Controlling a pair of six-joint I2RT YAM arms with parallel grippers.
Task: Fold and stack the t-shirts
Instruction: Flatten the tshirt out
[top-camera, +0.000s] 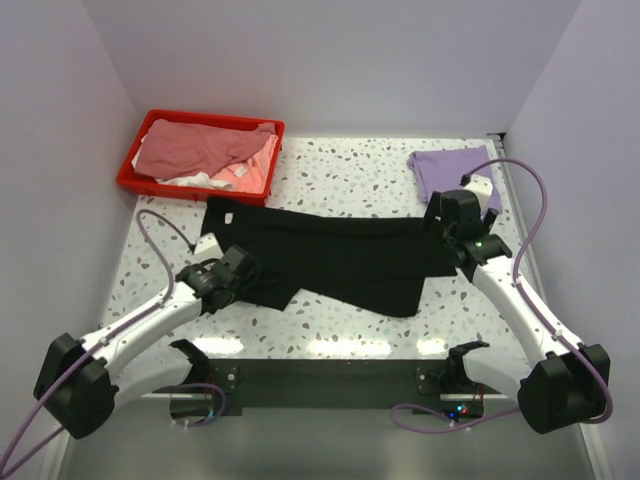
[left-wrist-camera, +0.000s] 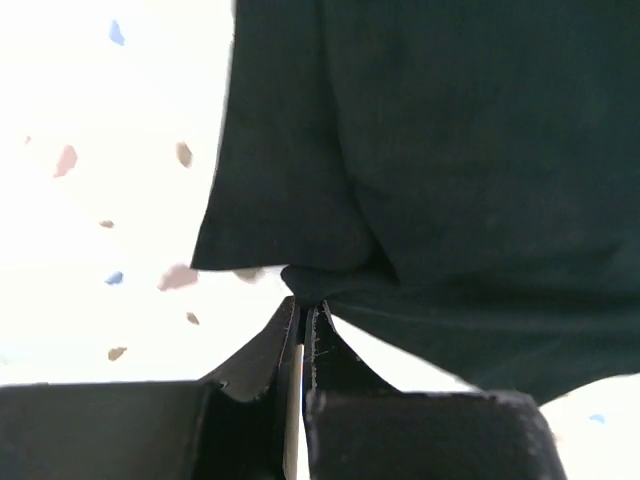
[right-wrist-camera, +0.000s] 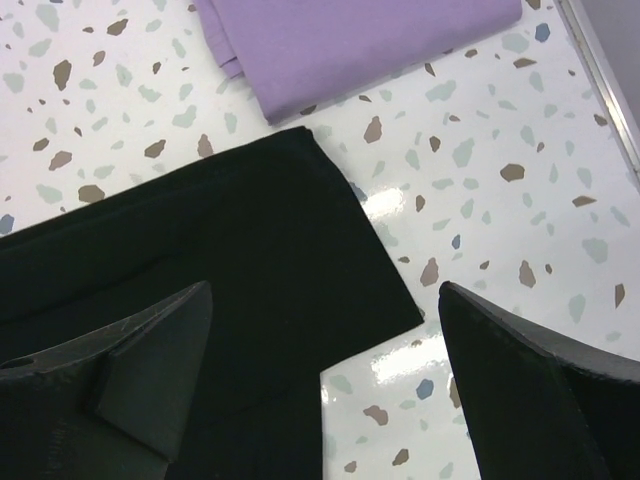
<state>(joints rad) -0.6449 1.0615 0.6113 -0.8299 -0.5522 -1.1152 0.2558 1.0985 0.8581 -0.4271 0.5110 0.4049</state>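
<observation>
My right gripper moves down next, fingers open, onto the near corner of the shirt's end (top-camera: 453, 274) (right-wrist-camera: 414, 319) below it, because that corner sticks out over bare tabletop.
The black t-shirt (top-camera: 330, 255) lies spread across the middle of the speckled table. My left gripper (top-camera: 243, 268) is shut on its near left edge; in the left wrist view the fingertips (left-wrist-camera: 303, 305) pinch a bunched fold of the black cloth (left-wrist-camera: 450, 180). My right gripper (top-camera: 447, 232) is open and empty over the shirt's right end; the right wrist view shows its fingers apart above the black corner (right-wrist-camera: 300, 270). A folded light purple t-shirt (top-camera: 450, 168) lies at the back right, and also shows in the right wrist view (right-wrist-camera: 350, 45). Dusty pink and white shirts (top-camera: 205, 150) lie in the bin.
The red plastic bin (top-camera: 135, 165) stands at the back left. White walls close in the table on three sides. The table's right edge (right-wrist-camera: 600, 70) runs just beyond the purple shirt.
</observation>
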